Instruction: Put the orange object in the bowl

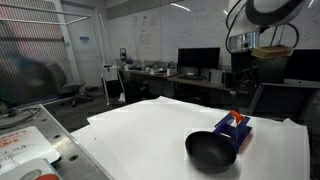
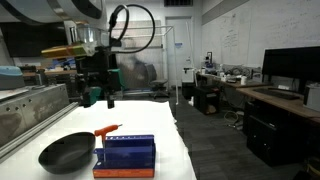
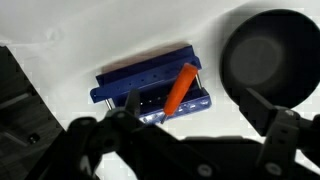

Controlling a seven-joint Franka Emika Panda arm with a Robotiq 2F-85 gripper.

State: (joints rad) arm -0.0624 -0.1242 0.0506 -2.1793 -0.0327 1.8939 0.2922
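Note:
I will lower my gripper over the middle of the orange object [image 3: 180,90] next, until its open fingers are on both sides of it, because the object lies uncovered on top of the blue holder [image 3: 150,85].
The orange object [image 3: 180,90] is a small orange-red T-handle tool that stands upright in the blue block-like holder [image 3: 150,85]. It shows in both exterior views [image 1: 236,118] [image 2: 107,129]. The matt black bowl [image 3: 272,55] stands empty right beside the holder on the white table, and both exterior views show it [image 1: 211,151] [image 2: 66,153]. My gripper [image 3: 195,112] is open and empty. It hangs well above the table, over the holder and bowl, as both exterior views show [image 1: 240,75] [image 2: 97,100].
The blue holder [image 1: 237,130] [image 2: 125,155] sits near the white table's edge [image 2: 175,150]. Desks with monitors [image 1: 198,58] and chairs stand behind. A metal side bench [image 1: 30,140] lies next to the table.

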